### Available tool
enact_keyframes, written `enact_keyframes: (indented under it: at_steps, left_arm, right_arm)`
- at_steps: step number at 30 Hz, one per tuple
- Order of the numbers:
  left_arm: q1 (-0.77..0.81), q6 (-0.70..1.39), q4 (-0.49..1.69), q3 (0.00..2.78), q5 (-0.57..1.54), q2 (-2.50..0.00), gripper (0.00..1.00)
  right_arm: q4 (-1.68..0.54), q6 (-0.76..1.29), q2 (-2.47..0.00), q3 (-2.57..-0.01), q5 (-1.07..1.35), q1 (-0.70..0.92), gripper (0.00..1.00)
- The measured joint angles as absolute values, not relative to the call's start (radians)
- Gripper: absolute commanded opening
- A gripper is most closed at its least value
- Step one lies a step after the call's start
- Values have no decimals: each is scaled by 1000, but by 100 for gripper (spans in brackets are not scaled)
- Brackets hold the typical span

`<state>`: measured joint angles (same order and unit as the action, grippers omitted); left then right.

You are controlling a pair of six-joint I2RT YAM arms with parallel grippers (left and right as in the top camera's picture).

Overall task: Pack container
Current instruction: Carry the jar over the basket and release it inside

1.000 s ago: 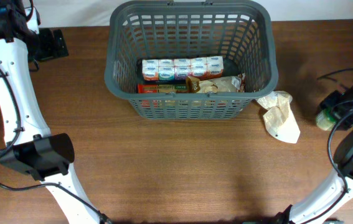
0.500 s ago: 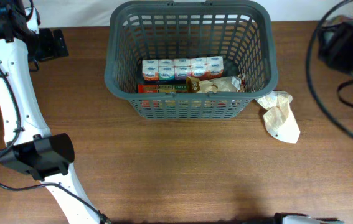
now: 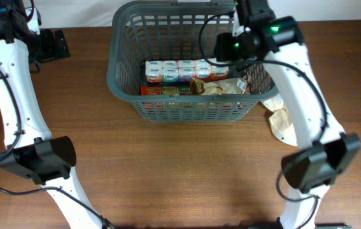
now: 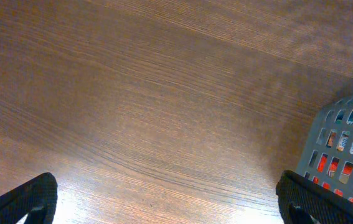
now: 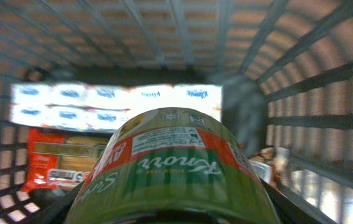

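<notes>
My right gripper needs to go down and to the left in the overhead view and let go of the jar on the red box's bare end [image 3: 155,90] [image 5: 51,158], where the brown bag leaves room.
The dark grey slotted container [image 3: 120,76] stands at the back middle of the table. My right gripper [image 3: 228,48] is over its right half, shut on a jar with a green and red label [image 5: 170,168]. In the right wrist view the jar is inside the container walls [image 5: 301,74], above a row of white packs [image 5: 114,102]. The overhead view hides the jar under the gripper. My left gripper [image 3: 54,44] is open and empty over bare table left of the container, whose corner [image 4: 344,143] shows in the left wrist view.
In the container lie the white packs [image 3: 185,70], a red box [image 3: 161,90] and a brown bag [image 3: 221,87]. A crumpled pale paper bag [image 3: 287,124] lies on the table just right of the container, partly under my right arm.
My right arm has swung from the table's far right edge to over the container, bringing the jar with it. The left arm has not moved.
</notes>
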<state>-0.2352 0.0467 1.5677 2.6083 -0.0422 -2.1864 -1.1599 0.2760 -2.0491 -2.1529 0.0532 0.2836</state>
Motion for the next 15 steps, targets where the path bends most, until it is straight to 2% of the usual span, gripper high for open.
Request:
enact_keyframes:
  at_steps: [11, 12, 14, 15]
  left_arm:
    - [-235, 47, 1568, 2608, -42, -2186, 99]
    - [-235, 47, 1567, 2608, -42, -2186, 99]
    - [-235, 47, 1567, 2608, -42, -2186, 99]
    - [-235, 47, 1567, 2608, -42, -2186, 99]
  right_arm:
    - [-1151, 257, -2148, -2152, 153, 405, 5]
    - [-1150, 254, -2148, -2152, 141, 422, 17]
    - [-1150, 250, -2148, -2152, 116, 455, 80]
    - [-1151, 248, -2148, -2152, 110, 461, 91]
